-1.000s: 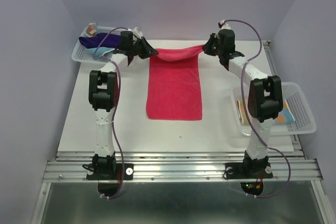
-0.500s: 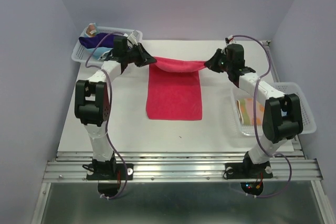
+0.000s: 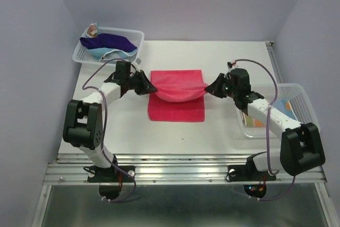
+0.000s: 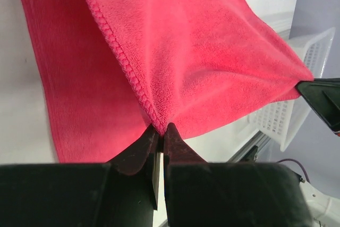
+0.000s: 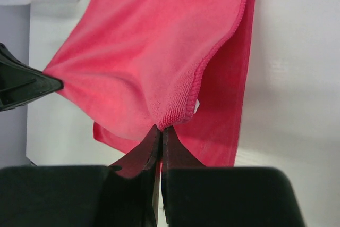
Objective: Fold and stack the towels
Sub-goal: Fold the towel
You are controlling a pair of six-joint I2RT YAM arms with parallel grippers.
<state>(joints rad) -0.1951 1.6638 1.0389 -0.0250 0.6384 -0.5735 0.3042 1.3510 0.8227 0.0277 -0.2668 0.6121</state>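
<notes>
I will lower my left gripper onto the flat lower layer just inside its side edge [image 3: 155, 101] [image 4: 109, 118] and let go, as the towel's corner I hold still hangs above it.
A bright pink towel [image 3: 178, 91] lies mid-table, its far edge lifted and doubled back over the rest. My left gripper [image 3: 150, 87] is shut on the towel's left far corner [image 4: 159, 123], and my right gripper [image 3: 209, 89] is shut on its right far corner [image 5: 167, 123]. The held edge sags between them above the flat lower layer [image 3: 176, 112]. A dark navy-purple towel [image 3: 109, 40] and a light blue towel [image 3: 103, 52] lie in the white basket [image 3: 137, 36] at the back left. An orange-yellow patterned towel [image 3: 254, 122] shows in the right basket [image 3: 308, 111].
The left basket stands at the table's far left corner, the right basket over the table's right edge beside my right arm. The metal rail [image 3: 180, 169] runs along the near edge. Purple walls close in both sides.
Both grippers have carried the pink towel's far edge toward me, from the back of the table to over its middle, folding it over the lower half. Both arms have pulled back toward me.
</notes>
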